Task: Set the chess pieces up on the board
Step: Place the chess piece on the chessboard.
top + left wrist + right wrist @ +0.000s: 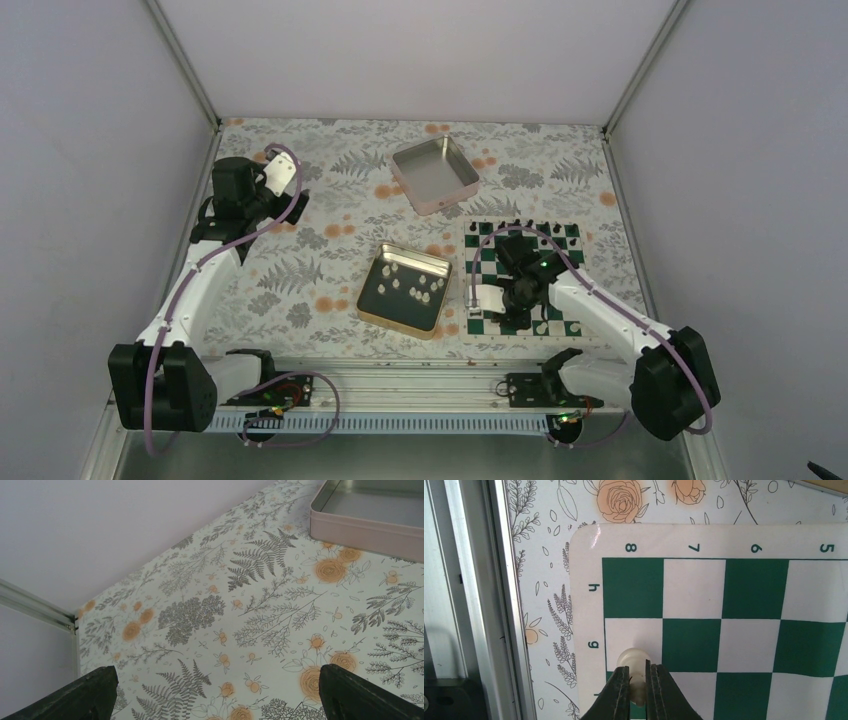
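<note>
The cream piece (634, 661) still hangs over the edge of the g square, so the right gripper will go down next, away from the h corner and onto the next green square.
The green and white board (562, 262) lies at the right of the table. My right gripper (478, 310) hangs over its near left corner. In the right wrist view this gripper (639, 681) is shut on a small cream chess piece (634, 661), held over the squares beside the "g" label of the board (749, 590). Several more white pieces stand in a gold tin (405, 288) left of the board, and a few stand on its near right edge (560, 325). My left gripper (255, 190) is far back left, and its wrist view shows it (220, 695) open over bare tablecloth.
An empty pink tin (435, 175) (367, 527) sits at the back centre. Black chessmen (520, 228) line the board's far rows. The aluminium rail (499, 605) runs close beside the board's corner. Grey walls close off the sides and the back.
</note>
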Tool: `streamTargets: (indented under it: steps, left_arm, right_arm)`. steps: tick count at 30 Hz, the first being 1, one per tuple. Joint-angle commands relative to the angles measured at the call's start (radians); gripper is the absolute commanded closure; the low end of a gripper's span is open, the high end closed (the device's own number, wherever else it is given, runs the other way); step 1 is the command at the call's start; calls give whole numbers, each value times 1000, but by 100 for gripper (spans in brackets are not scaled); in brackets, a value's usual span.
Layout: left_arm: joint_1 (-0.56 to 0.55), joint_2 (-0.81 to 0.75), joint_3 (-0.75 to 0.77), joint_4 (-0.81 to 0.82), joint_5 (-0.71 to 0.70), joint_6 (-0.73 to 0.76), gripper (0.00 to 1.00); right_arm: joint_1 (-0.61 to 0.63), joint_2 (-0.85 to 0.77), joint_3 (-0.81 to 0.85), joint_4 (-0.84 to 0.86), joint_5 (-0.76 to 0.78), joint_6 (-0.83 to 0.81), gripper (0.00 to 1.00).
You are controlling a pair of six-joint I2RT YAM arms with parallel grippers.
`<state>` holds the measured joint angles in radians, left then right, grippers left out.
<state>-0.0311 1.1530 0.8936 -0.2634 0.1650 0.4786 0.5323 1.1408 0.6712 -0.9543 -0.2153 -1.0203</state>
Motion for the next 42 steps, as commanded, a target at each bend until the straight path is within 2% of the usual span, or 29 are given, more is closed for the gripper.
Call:
streamTargets:
  steps: [1, 7, 14, 23, 42]
  left_arm:
    - [-3, 1, -10, 16, -10, -8, 0]
    - [-2, 6, -9, 17, -11, -8, 0]
    - [-3, 10, -4, 11, -7, -8, 0]
    - [-3, 12, -2, 10, -5, -8, 0]
    - [-3, 21, -1, 9, -10, -3, 0]
  right_arm:
    - [12, -12, -14, 8, 23, 2, 96]
    - [-14, -102, -38, -12, 60, 9, 96]
    - [-33, -120, -67, -39, 86, 10, 96]
    - [-81, -116, -85, -39, 75, -29, 96]
    - [-83, -59, -98, 23, 40, -40, 95]
